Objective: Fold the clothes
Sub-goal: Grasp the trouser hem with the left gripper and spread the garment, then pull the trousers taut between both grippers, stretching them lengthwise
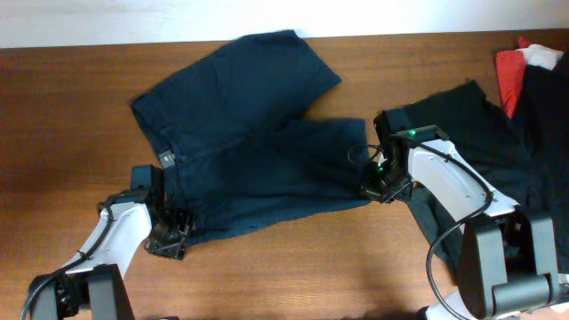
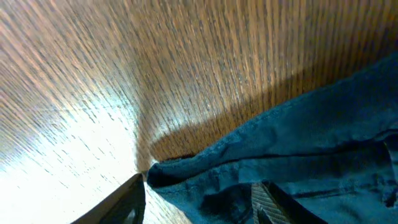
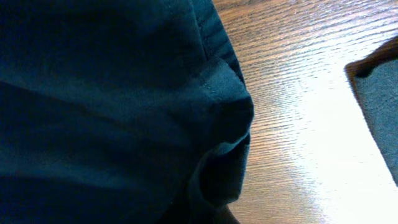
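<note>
The near leg is still unfolded, so my right gripper will next carry the pinched hem corner up and outward onto the far leg's end (image 1: 311,62) and release it.
The navy-blue trouser-like garment (image 1: 249,133) lies spread over the middle of the wooden table (image 1: 293,276), one leg folded toward the far edge. My left gripper (image 1: 169,236) is at its near-left waistband corner. In the left wrist view the fingers (image 2: 199,202) stand apart with the fabric's corner (image 2: 298,143) lying between them. My right gripper (image 1: 372,188) is at the right leg's hem corner. In the right wrist view navy cloth (image 3: 93,93) covers the fingers and bunches toward them, as if pinched. A black garment (image 1: 462,116) lies under the right arm.
A red cloth (image 1: 509,76) and a white piece (image 1: 542,55) lie at the far right corner. An edge of the black garment (image 3: 379,106) shows at the right of the right wrist view. Bare wood runs along the front and left.
</note>
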Motion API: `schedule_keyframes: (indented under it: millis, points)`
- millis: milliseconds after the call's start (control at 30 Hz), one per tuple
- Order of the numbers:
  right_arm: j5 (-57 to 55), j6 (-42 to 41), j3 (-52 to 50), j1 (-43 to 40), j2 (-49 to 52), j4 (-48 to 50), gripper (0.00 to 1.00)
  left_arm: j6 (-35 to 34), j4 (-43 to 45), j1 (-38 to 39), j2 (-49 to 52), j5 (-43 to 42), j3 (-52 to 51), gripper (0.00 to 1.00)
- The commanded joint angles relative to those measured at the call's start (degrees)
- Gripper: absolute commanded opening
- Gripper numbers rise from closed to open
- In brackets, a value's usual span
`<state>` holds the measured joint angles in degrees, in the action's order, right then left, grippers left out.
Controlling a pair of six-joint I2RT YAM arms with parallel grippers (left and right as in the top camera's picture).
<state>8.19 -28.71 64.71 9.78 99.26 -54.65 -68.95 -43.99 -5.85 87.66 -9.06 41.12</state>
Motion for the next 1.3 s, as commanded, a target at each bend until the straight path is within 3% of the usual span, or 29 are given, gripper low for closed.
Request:
schedule_keyframes:
  millis: [0, 100, 133, 167, 233, 300, 367, 467, 600, 667, 733, 767, 867, 1000, 1100, 1267]
  points:
    - [-1.4, -0.07, 0.46, -0.2, -0.55, -0.48, 0.05, -0.31, 1.36, 0.22, 0.07, 2.58, -0.72, 0.35]
    - [-1.4, -0.07, 0.46, -0.2, -0.55, -0.66, 0.05, -0.26, 2.64, 0.22, 0.09, 2.91, -0.76, 0.34]
    - [-1.4, -0.04, 0.46, -0.2, -0.55, -0.72, 0.05, 0.42, 2.45, 0.22, 0.13, 2.99, -0.81, 0.13]
    - [-1.42, -0.04, 0.46, -0.2, -0.55, -1.05, 0.04, 1.66, 1.95, 0.22, 0.13, 2.64, -0.81, 0.01]
    - [-1.42, 1.79, 0.55, -0.26, -0.83, -1.11, 0.04, 12.92, 1.18, 0.13, 0.0, -0.98, -0.66, 0.01]
    - [-1.6, 1.97, 1.05, -1.99, -4.66, -2.45, 0.04, 29.79, -1.22, 0.07, -1.53, -8.63, 1.9, 0.01]
    - [-1.68, 3.13, 2.45, -3.89, -10.19, -5.31, 0.04, 35.98, -6.82, 0.31, -5.53, -8.33, 5.49, 0.01]
    - [-5.31, 4.74, 5.84, -6.95, -23.32, -12.94, 0.04, 37.79, -13.05, 2.89, -17.31, -4.44, 10.34, 0.01]
    - [-7.67, 4.76, 8.41, -10.84, -35.52, -18.34, 0.04, 37.79, -20.63, 8.11, -33.73, -4.44, 15.04, 0.01]
    - [-8.07, 9.94, 12.15, -13.64, -40.0, -20.28, 0.04, 37.77, -27.76, 8.31, -40.44, -2.86, 17.92, 0.01]
    - [-8.0, 12.41, 14.93, -13.55, -40.65, -19.61, 0.04, 37.35, -29.03, 8.31, -42.45, 0.15, 19.04, 0.01]
    - [-7.78, 14.75, 15.04, -13.51, -39.63, -17.38, 0.04, 34.07, -28.98, 8.31, -41.18, 4.39, 18.99, 0.01]
    - [-3.23, 22.58, 15.04, -13.51, -29.7, -10.99, 0.04, 26.88, -28.96, 8.31, -32.26, 5.88, 18.86, 0.01]
    - [-0.87, 22.8, 15.04, -10.4, -17.0, 0.74, 0.04, 20.0, -27.02, 8.28, -19.45, 13.42, 18.86, 0.01]
    - [-1.33, 22.93, 15.04, -4.59, -9.49, 11.74, 0.04, 15.58, -18.71, 6.6, -8.74, 14.73, 18.86, 0.01]
    - [-1.29, 22.29, 15.04, -3.67, -2.43, 27.54, 0.04, 15.61, -3.87, 2.56, -2.75, 15.1, 18.86, 0.01]
